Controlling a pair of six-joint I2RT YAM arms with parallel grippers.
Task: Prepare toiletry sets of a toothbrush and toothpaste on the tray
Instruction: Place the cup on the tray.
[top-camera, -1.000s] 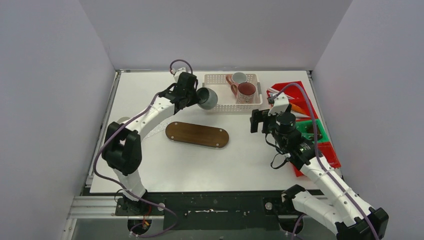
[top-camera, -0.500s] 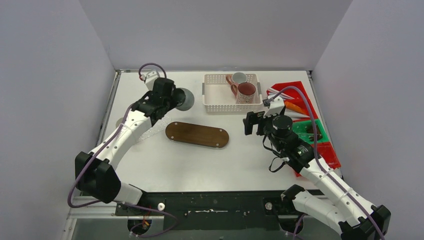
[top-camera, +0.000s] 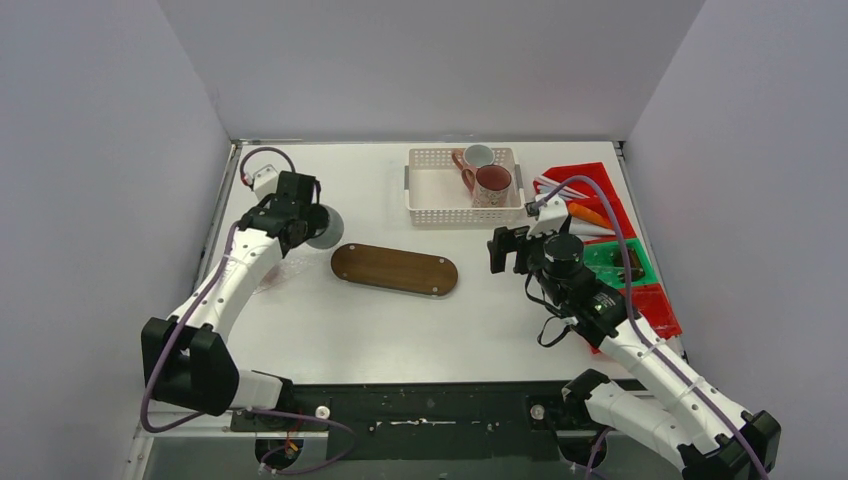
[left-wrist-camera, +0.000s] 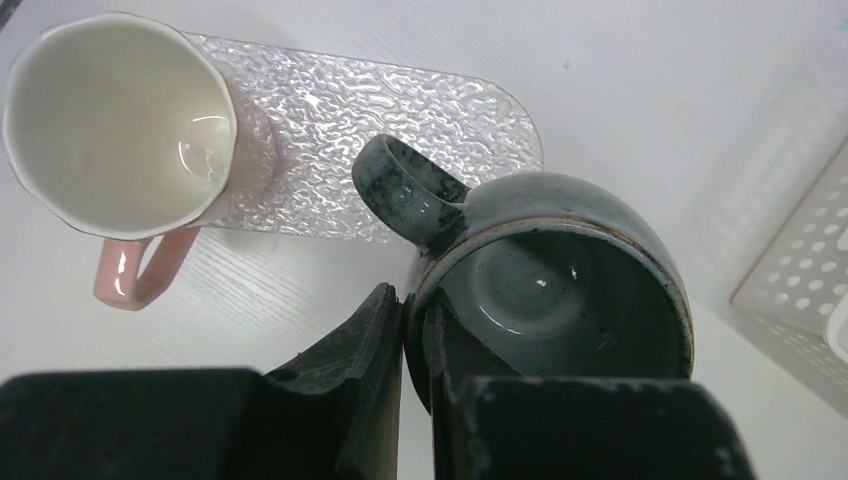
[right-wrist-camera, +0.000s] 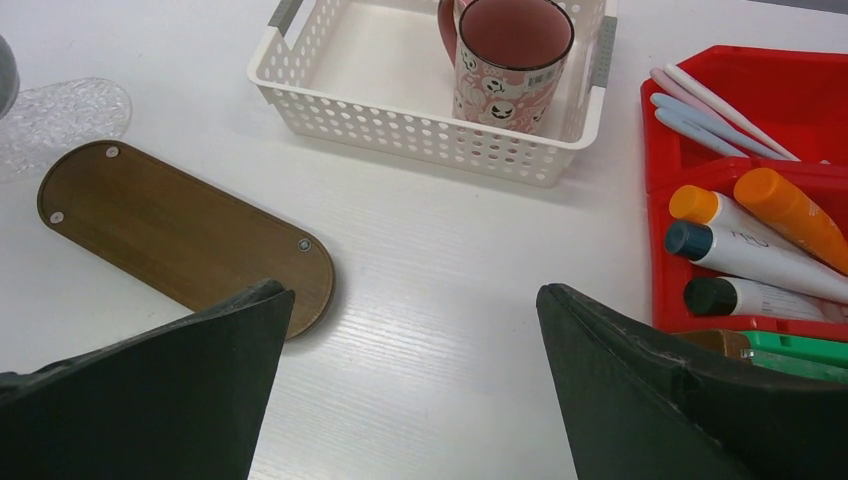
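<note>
The pink mug takes one end of the clear tray, so my left gripper will lower the dark green mug onto the bare end (left-wrist-camera: 458, 132) of the tray next.
My left gripper (left-wrist-camera: 418, 335) is shut on the rim of the dark green mug (left-wrist-camera: 555, 290), next to its handle, and holds it tilted just right of a clear textured tray (left-wrist-camera: 400, 120). In the top view the mug (top-camera: 324, 228) hangs at the table's left. A pink mug with a white inside (left-wrist-camera: 120, 125) stands on the tray's left end. My right gripper (right-wrist-camera: 410, 370) is open and empty above bare table. The maroon mug (right-wrist-camera: 510, 55) and a pinkish-white mug (top-camera: 478, 156) stand in the white basket (right-wrist-camera: 330, 75). Toothbrushes (right-wrist-camera: 710, 105) and tubes (right-wrist-camera: 760, 235) lie in red bins.
A brown oval wooden tray (top-camera: 394, 269) lies at the table's middle, between the two arms. The red bins (top-camera: 600, 205) and a green bin (top-camera: 625, 262) line the right edge. The basket's corner (left-wrist-camera: 800, 290) is close to the right of the held mug.
My left arm has swung left from the basket with the dark green mug, to beside the clear tray. My right gripper has shifted slightly left and stays open.
</note>
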